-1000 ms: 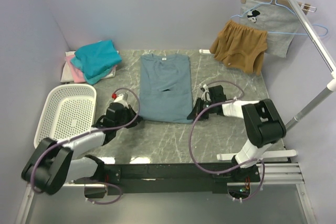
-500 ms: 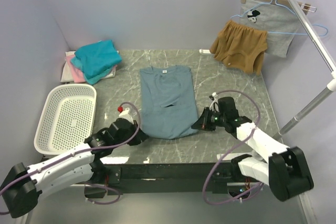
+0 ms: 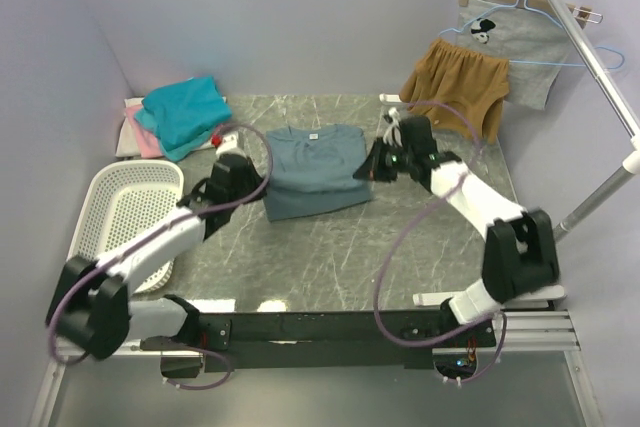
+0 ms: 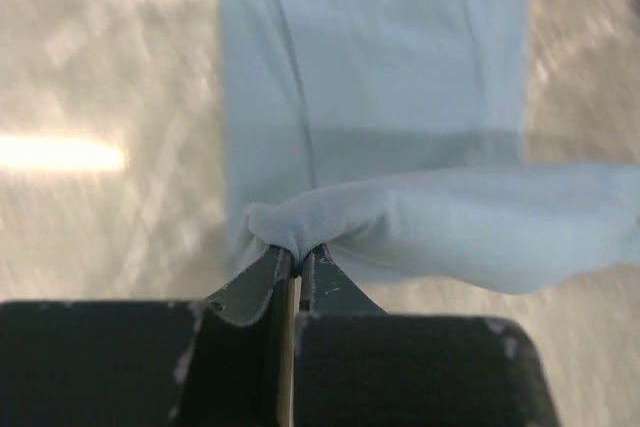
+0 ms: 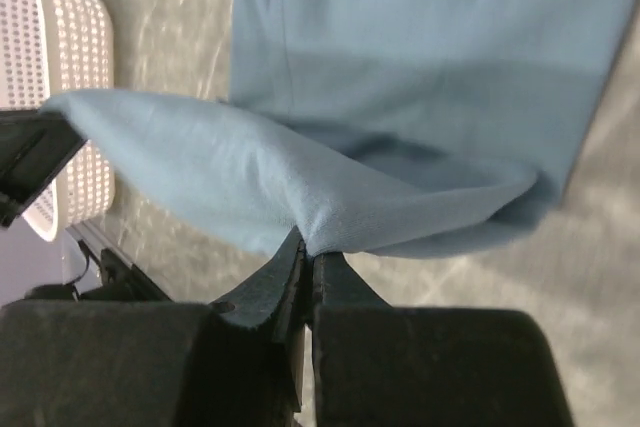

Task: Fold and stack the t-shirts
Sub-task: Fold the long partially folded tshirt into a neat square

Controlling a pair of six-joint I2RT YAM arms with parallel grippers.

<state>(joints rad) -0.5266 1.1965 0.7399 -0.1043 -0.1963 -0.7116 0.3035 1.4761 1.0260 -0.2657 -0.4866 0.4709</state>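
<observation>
The t-shirt's hem hangs short of its collar, so my left gripper will next carry the hem corner outward and down onto the grey-blue t-shirt's far shoulder by the teal t-shirt and release it.
The grey-blue t-shirt (image 3: 317, 171) lies in the middle of the table, its lower half lifted and carried over the upper half. My left gripper (image 3: 262, 183) is shut on the shirt's left hem corner (image 4: 290, 232). My right gripper (image 3: 372, 169) is shut on the right hem corner (image 5: 315, 237). The cloth sags between them in both wrist views. A teal t-shirt (image 3: 183, 112) lies bunched on a pink one (image 3: 140, 134) and a white one (image 3: 128, 139) at the back left.
A white perforated basket (image 3: 122, 217) sits at the left edge. Mustard-brown shorts (image 3: 455, 87) and a light grey printed garment (image 3: 515, 42) hang from a rail (image 3: 585, 47) at the back right.
Both grippers have moved away from the near edge toward the collar, carrying the hem up and over. The shirt now looks about half as long.
</observation>
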